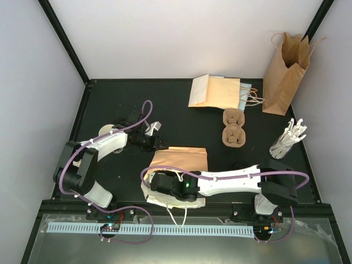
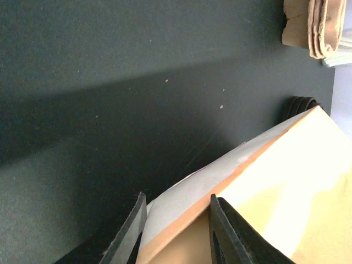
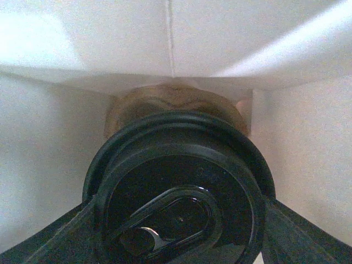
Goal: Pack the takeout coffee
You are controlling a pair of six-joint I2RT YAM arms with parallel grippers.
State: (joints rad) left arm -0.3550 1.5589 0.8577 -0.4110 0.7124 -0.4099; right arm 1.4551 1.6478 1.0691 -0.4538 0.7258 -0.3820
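Note:
The right gripper swings outward next, tilting down, and releases the cup at the brown carrier (image 3: 170, 102), since that lies outward of the fingers inside the bag.
A tan paper bag (image 1: 181, 159) lies flat on the black table. My right gripper (image 1: 165, 190) is pushed into its mouth and is shut on a takeout coffee cup. In the right wrist view only the cup's round black lid (image 3: 179, 187) shows, held between my two fingers (image 3: 60, 236), with the bag's white inner walls all round. A brown cardboard carrier (image 3: 170, 102) lies just beyond it. My left gripper (image 1: 149, 137) is open at the bag's far left edge (image 2: 220, 181), with the paper between its fingers (image 2: 132, 231).
An upright kraft bag (image 1: 283, 74) stands at the back right, with flat folded bags (image 1: 214, 91) to its left. An empty cardboard cup carrier (image 1: 233, 127) and a holder of white stir sticks (image 1: 286, 142) sit right of centre. A black ridged object (image 2: 301, 104) lies to the right of the bag.

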